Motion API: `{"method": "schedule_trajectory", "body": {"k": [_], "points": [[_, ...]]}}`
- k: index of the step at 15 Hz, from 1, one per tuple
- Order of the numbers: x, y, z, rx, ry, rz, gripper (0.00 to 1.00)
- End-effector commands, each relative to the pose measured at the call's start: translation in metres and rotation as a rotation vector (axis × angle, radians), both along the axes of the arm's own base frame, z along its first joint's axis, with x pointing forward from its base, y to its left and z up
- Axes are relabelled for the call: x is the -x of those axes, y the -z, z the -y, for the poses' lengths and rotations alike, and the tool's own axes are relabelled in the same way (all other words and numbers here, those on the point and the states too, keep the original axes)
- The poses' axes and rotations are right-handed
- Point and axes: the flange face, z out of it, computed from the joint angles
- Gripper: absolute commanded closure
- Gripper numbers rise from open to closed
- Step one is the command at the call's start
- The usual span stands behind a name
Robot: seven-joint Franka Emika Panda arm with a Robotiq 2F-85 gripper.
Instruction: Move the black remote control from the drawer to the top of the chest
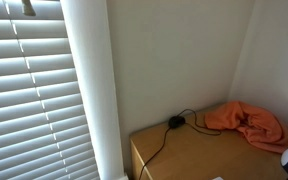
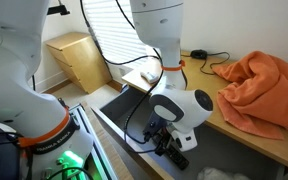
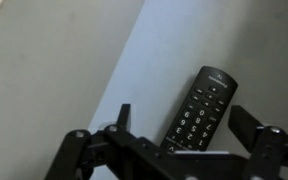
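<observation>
My gripper should next come down over its numbered half [image 3: 187,133] and turn its fingers square to the long sides of the remote, because the black remote control [image 3: 199,108] lies slanted below my open gripper.
The black remote control [image 3: 199,108] lies flat on the grey floor of the open drawer [image 2: 119,105], with its buttons facing up. My gripper [image 3: 184,120] is open, with one finger on each side of the remote's lower half and not touching it. In an exterior view the arm reaches down into the drawer, and the gripper [image 2: 169,140] is low in front of the chest; the remote is visible there. The chest's tan flat top [image 2: 246,140] shows in both exterior views [image 1: 184,155].
A crumpled orange cloth [image 2: 264,88] [image 1: 246,122] covers part of the chest top. A black plug with a cable [image 1: 175,122] [image 2: 199,54] lies near the wall. A small wooden cabinet [image 2: 74,55] stands by the window blinds [image 1: 34,90].
</observation>
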Motion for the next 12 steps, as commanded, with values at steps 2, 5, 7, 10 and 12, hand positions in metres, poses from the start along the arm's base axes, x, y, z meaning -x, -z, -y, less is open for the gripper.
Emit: {"method": "schedule_trajectory", "body": {"k": [2,5,7,10,12], "points": [[-0.007,0.013,0.005,0.015,0.042,-0.017,0.00],[-0.012,0.026,0.009,0.013,0.092,-0.012,0.00],[-0.014,0.035,0.011,0.021,0.103,-0.010,0.00],[-0.014,0.049,0.013,0.025,0.112,-0.009,0.00],[-0.014,0.056,0.013,0.031,0.124,-0.001,0.00]]}}
